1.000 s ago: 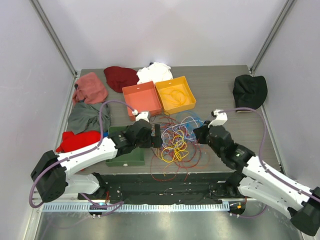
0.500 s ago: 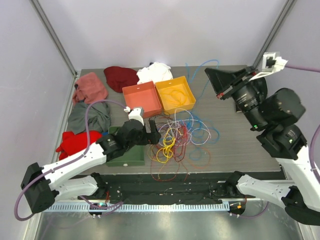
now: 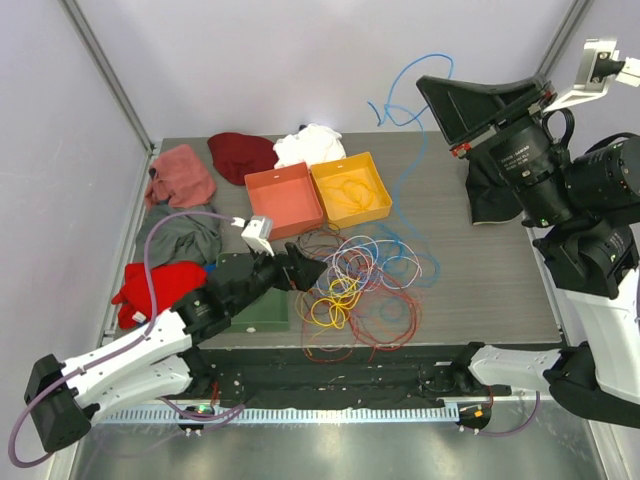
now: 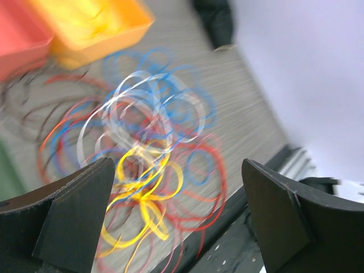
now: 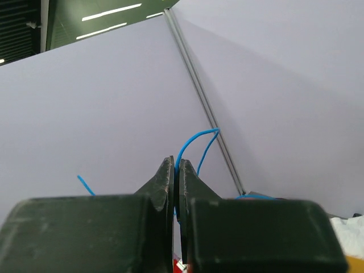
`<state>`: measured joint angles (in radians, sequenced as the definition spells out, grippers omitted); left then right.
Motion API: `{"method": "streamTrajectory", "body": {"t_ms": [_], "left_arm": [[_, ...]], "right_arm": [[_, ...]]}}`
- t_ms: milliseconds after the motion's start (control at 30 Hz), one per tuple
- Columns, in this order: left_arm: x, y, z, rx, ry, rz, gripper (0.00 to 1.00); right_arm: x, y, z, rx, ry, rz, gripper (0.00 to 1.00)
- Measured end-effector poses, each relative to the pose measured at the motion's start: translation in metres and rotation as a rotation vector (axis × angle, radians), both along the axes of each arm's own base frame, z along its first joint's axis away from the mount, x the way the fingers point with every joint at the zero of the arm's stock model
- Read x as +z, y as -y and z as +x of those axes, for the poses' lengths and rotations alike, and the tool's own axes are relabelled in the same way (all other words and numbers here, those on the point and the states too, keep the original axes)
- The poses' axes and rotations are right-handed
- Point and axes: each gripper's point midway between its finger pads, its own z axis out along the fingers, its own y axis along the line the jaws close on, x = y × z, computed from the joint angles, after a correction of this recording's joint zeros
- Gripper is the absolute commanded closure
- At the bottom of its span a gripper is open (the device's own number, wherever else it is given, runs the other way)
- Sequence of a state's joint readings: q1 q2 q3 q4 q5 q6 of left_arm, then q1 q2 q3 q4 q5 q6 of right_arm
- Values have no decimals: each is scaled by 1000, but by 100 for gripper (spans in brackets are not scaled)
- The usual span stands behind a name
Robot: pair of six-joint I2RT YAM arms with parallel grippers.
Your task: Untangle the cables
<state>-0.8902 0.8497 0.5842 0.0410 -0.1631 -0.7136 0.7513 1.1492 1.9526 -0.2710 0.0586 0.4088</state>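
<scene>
Next I will swing my right gripper over the empty red-orange bin (image 3: 283, 203), which lies below and to its left in the top view, then lower and release the blue cable.
The cables (image 3: 355, 285) lie as a loose heap of red, yellow, blue, white and orange loops on the table's near middle. One blue cable (image 3: 404, 150) rises out of the heap to my right gripper (image 3: 424, 82), which hangs high over the table's back right. In the right wrist view that gripper (image 5: 177, 165) is shut on the blue cable (image 5: 196, 139), which loops out above the tips. My left gripper (image 3: 303, 270) is above the heap's left edge. It stands wide open (image 4: 177, 170), with nothing between its fingers, and the blurred yellow and red loops (image 4: 142, 182) lie beyond them.
A red-orange bin (image 3: 285, 195) and a yellow bin (image 3: 352, 210) holding a yellow cable stand behind the heap. A green box (image 3: 262, 312) lies under the left arm. Pink (image 3: 180, 175), dark red (image 3: 240, 152), white (image 3: 310, 145), grey (image 3: 175, 235) and red (image 3: 155, 285) cloths lie left; a black cloth (image 3: 490, 195) lies right.
My right arm has swung from the heap high up to the back right, drawing the blue cable out. The heap has spread out, and my left arm has risen higher over its left edge.
</scene>
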Motion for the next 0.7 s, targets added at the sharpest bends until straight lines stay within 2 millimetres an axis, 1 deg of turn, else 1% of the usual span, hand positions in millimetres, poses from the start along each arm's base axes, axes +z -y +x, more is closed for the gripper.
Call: {"method": "streamTrajectory", "body": {"t_ms": [100, 200, 333, 400, 467, 533, 667, 700], "left_arm": [[20, 6, -4, -46, 94, -92, 0], [48, 10, -5, -72, 190, -157, 0], [69, 10, -5, -77, 250, -175, 0], [73, 8, -4, -69, 250, -163, 0], [74, 5, -2, -52, 229, -136, 0], [67, 0, -1, -31, 194, -98, 0], [39, -19, -3, 36, 96, -20, 0], [31, -26, -4, 60, 71, -7, 0]], "right_arm": [[-8, -4, 2, 12, -18, -4, 99], [-29, -9, 8, 12, -59, -29, 99], [-60, -18, 21, 2, -121, -70, 99], [-76, -23, 30, -12, -150, -89, 99], [-94, -29, 41, -29, -185, -116, 99], [-111, -36, 52, -47, -214, -145, 99], [-136, -54, 80, -82, -257, -193, 99], [-141, -59, 87, -89, -263, -203, 99]]}}
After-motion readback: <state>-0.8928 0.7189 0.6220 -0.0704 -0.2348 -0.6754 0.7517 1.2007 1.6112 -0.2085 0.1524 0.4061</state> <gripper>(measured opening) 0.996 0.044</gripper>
